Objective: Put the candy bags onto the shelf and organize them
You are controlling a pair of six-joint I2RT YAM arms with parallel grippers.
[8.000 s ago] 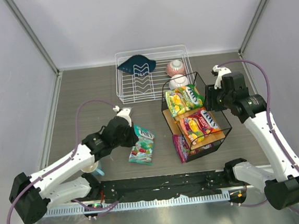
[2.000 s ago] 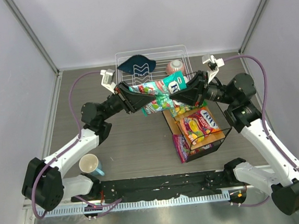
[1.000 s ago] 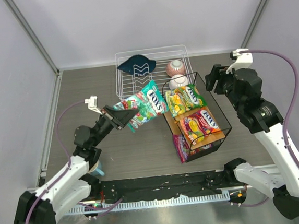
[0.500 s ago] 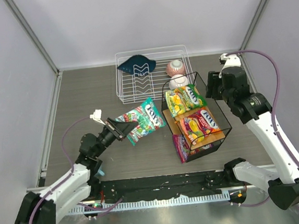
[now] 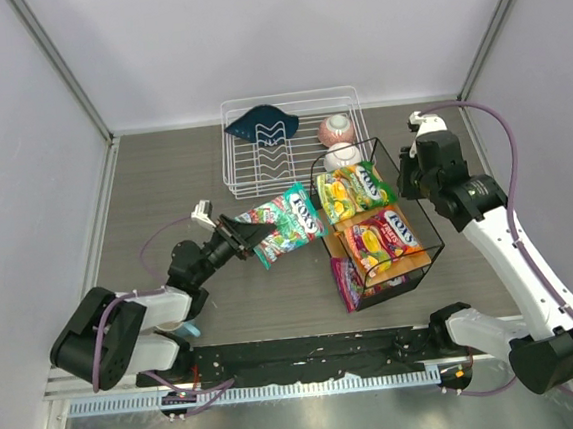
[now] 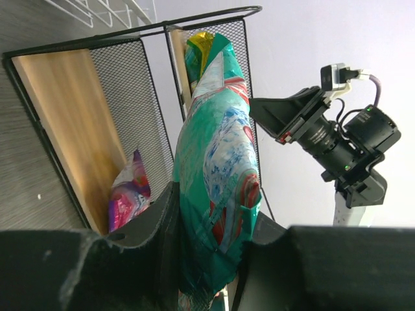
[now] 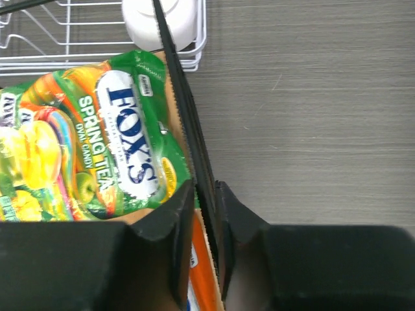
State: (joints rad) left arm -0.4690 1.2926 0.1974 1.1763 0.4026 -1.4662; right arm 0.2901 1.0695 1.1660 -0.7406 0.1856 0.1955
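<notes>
The shelf's bare lower board (image 6: 76,126) beside the purple bag is below the left gripper and to its right in the top view, so the left gripper will go down that way and let go.
My left gripper (image 5: 252,240) is shut on the teal candy bag (image 5: 289,223) and holds it above the table, just left of the shelf (image 5: 422,213). In the left wrist view the teal bag (image 6: 217,162) stands between my fingers (image 6: 211,214), with the shelf's tan board (image 6: 68,123) behind it. The green bag (image 5: 353,188), the orange-red bag (image 5: 381,236) and the purple bag (image 5: 347,282) lie in the shelf. My right gripper (image 5: 411,181) is shut on the shelf's black wire edge (image 7: 194,139); its jaws (image 7: 206,191) pinch the wire beside the green bag (image 7: 107,142).
A white wire dish rack (image 5: 253,172) stands behind the shelf with a dark blue item (image 5: 261,124) at its left end and two bowls (image 5: 336,128) by its right end. A mug (image 5: 187,329) sits under my left arm. Grey walls enclose the table.
My left gripper has carried the teal bag to the right, closer to the shelf. My right gripper has come up a little and closed on the shelf's right wire edge.
</notes>
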